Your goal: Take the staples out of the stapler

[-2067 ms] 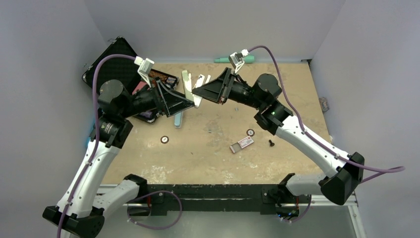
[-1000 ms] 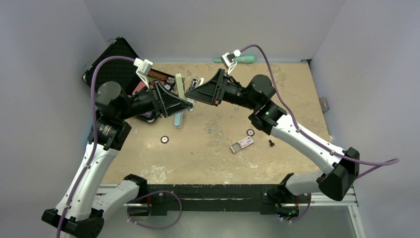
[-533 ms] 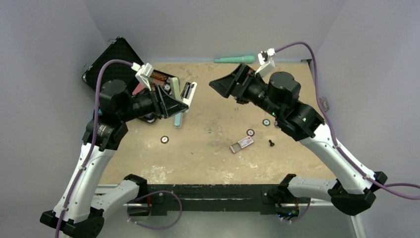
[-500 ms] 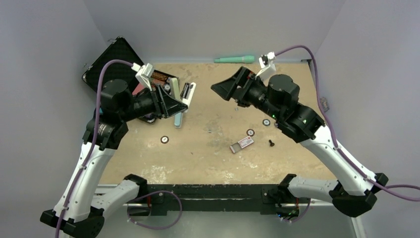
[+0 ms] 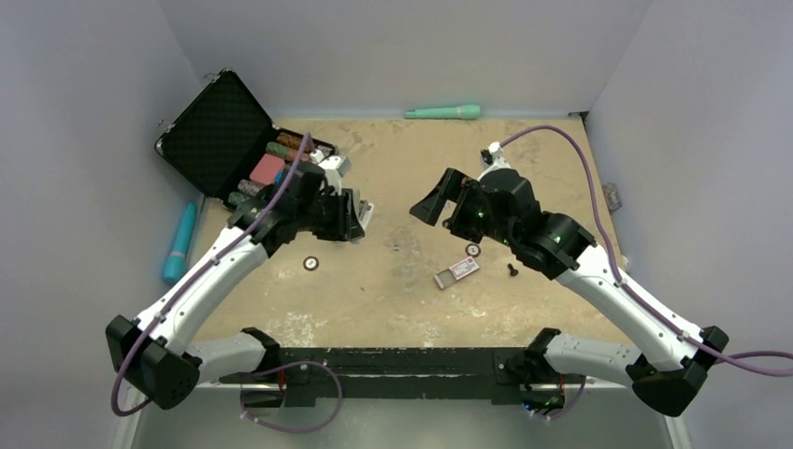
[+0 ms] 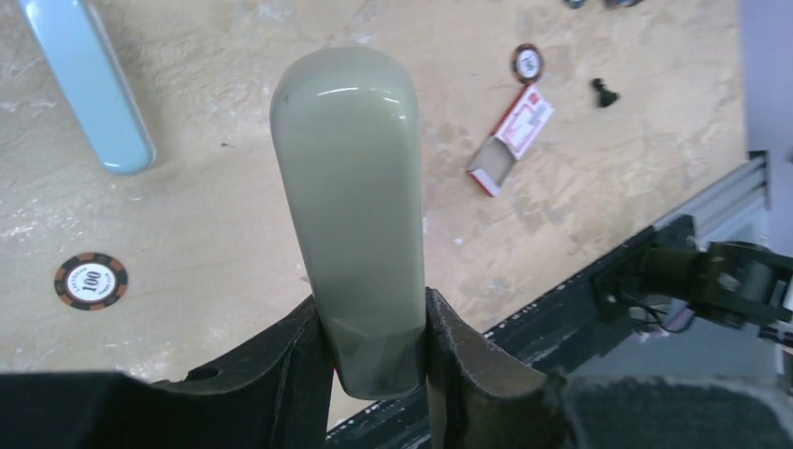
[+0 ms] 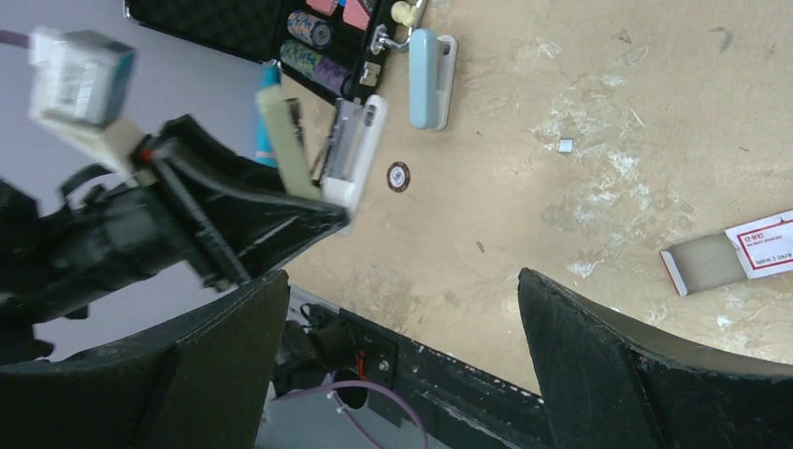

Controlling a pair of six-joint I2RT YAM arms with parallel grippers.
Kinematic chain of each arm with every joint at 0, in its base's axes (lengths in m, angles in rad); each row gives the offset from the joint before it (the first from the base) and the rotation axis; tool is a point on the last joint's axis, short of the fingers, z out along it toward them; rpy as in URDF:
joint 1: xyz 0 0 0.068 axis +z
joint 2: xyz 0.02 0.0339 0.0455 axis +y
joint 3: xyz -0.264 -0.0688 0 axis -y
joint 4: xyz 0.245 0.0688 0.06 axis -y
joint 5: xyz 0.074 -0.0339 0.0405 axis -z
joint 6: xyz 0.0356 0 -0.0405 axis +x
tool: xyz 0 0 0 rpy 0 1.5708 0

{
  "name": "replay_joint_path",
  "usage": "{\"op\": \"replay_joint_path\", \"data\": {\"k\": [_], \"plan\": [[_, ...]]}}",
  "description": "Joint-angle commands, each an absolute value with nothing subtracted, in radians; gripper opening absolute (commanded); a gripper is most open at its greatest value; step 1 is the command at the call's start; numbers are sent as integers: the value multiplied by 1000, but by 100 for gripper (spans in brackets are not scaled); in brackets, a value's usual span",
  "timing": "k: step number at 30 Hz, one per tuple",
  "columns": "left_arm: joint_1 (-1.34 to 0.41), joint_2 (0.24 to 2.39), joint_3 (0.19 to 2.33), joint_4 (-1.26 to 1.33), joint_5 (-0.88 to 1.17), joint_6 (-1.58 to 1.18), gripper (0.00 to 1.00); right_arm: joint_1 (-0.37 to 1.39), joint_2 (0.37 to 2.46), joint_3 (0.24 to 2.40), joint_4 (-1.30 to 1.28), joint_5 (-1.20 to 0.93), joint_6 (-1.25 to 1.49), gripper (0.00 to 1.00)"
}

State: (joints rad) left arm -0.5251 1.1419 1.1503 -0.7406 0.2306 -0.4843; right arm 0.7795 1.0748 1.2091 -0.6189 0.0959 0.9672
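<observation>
My left gripper next moves down to the bare tabletop (image 6: pixel 234 105) beside the light blue stapler and releases the grey-green cover's end, since that spot is clear.
My left gripper (image 5: pixel 352 213) is shut on a grey-green stapler (image 6: pixel 351 187), gripping its rear end between both fingers (image 6: pixel 281 374). The right wrist view shows this stapler (image 7: pixel 285 140) swung open, its white magazine arm (image 7: pixel 360 150) spread away from the grey top. I cannot make out any staples in it. My right gripper (image 5: pixel 439 206) hangs open and empty to the right of the stapler, apart from it, with the jaws wide above the middle of the table.
A red-and-white staple box (image 5: pixel 456 271) lies open mid-table, with a black screw (image 5: pixel 511 269) and poker chips (image 5: pixel 310 264) (image 5: pixel 473 250) nearby. A light blue stapler (image 7: pixel 430 79) lies beside the open black case (image 5: pixel 224 131). At the back wall is a green pen (image 5: pixel 444 112).
My right gripper opened, let go of the stapler and drew back to the right. The left arm swung forward and lower with the stapler, uncovering the case.
</observation>
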Motion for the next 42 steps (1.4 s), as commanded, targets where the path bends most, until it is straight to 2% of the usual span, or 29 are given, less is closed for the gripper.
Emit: {"op": "replay_joint_path", "data": {"k": [1,10,22,31,33,34,35,37,40,42], "plan": [[-555,1196,1126,-682,66,-460,0,781,1085,1276,-634,132,937,96],[-578,1438,1087,-603,-44,-444,0,779,1121,1287,-639,95,885,96],[-580,1701,1201,-594,-90,-437,0,764,1164,1300,-649,83,817,96],[-579,1809,1323,-694,-278,-464,0,739,1209,1349,-662,69,764,96],[-575,1843,1348,-722,-285,-475,10,728,1209,1353,-666,58,758,97],[-574,1854,1358,-732,-285,-484,22,722,1207,1351,-668,56,756,97],[-575,1857,1362,-735,-281,-492,43,716,1202,1351,-671,54,754,97],[-575,1851,1353,-728,-260,-503,66,707,1191,1342,-673,52,754,97],[-574,1824,1338,-721,-237,-521,85,701,1178,1330,-671,48,758,97],[-574,1799,1335,-728,-230,-526,89,700,1172,1324,-668,43,763,97]]}}
